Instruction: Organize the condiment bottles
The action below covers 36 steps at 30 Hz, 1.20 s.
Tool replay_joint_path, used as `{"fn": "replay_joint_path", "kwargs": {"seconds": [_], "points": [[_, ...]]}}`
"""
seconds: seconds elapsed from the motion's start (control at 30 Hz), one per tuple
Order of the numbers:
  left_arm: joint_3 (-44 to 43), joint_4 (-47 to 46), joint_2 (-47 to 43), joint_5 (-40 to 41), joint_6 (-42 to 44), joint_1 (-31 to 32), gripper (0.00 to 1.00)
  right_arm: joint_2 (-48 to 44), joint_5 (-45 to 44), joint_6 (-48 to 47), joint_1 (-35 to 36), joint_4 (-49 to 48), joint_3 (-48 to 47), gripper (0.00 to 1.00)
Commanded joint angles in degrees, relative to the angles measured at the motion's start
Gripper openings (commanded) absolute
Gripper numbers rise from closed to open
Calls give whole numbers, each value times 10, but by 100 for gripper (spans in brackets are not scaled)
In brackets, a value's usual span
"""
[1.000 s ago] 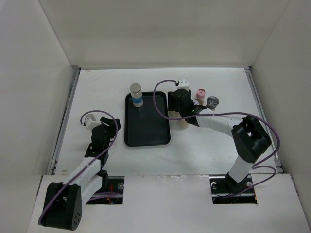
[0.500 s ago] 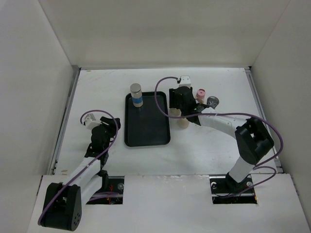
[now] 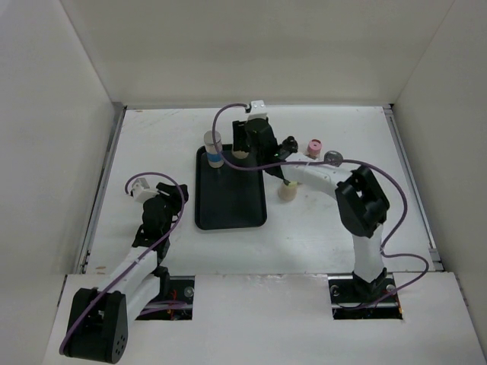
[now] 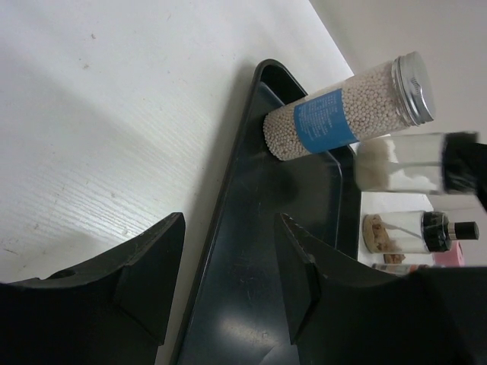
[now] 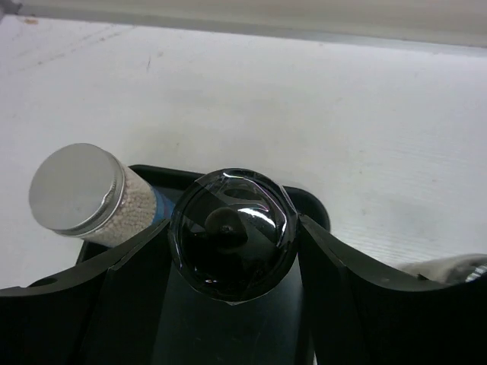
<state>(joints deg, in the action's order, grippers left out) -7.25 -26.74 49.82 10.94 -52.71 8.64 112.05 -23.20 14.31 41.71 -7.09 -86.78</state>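
Observation:
My right gripper will move to its left in the top view, lower and release, as the tray's bare bottom is below it there beside the blue-labelled jar.
A blue-labelled jar (image 3: pixel 214 150) with a silver cap stands in the far left corner of the black tray (image 3: pixel 230 209). My right gripper (image 3: pixel 245 150) is shut on a black-capped jar (image 5: pixel 232 232) and holds it upright over the tray's far end, just right of the blue-labelled jar (image 5: pixel 76 190). The left wrist view shows both jars, the blue-labelled one (image 4: pixel 335 122) and the held one (image 4: pixel 396 163). My left gripper (image 3: pixel 163 199) is open and empty at the tray's left edge (image 4: pixel 228 190).
On the table right of the tray stand a pink-capped jar (image 3: pixel 313 145), a grey-capped jar (image 3: pixel 332 158) and a cream cork-topped jar (image 3: pixel 287 191). White walls enclose the table on the left, back and right.
My right arm has swung left from the jars on the table to the tray's far end, carrying the black-capped jar. The left arm has not moved.

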Motion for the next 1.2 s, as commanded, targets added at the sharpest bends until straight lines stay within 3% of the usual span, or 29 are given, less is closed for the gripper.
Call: {"fn": "replay_joint_path", "kwargs": {"seconds": [0.0, 0.53, 0.7, 0.87, 1.17], "points": [[1, -21, -12, 0, 5, -4, 48, 31, 13, -9, 4, -37, -64, 52], [5, -21, -24, 1, 3, -5, 48, 145, 16, 3, 52, -28, -144, 54], [6, -20, -23, -2, 3, -6, 48, 155, 9, 4, 61, -33, -153, 77], [4, -21, -17, 2, 5, -5, 48, 115, -4, -1, 62, -42, -121, 91], [4, -21, -19, -2, 2, -6, 48, -17, -7, -9, 50, -63, -4, 91]]}}
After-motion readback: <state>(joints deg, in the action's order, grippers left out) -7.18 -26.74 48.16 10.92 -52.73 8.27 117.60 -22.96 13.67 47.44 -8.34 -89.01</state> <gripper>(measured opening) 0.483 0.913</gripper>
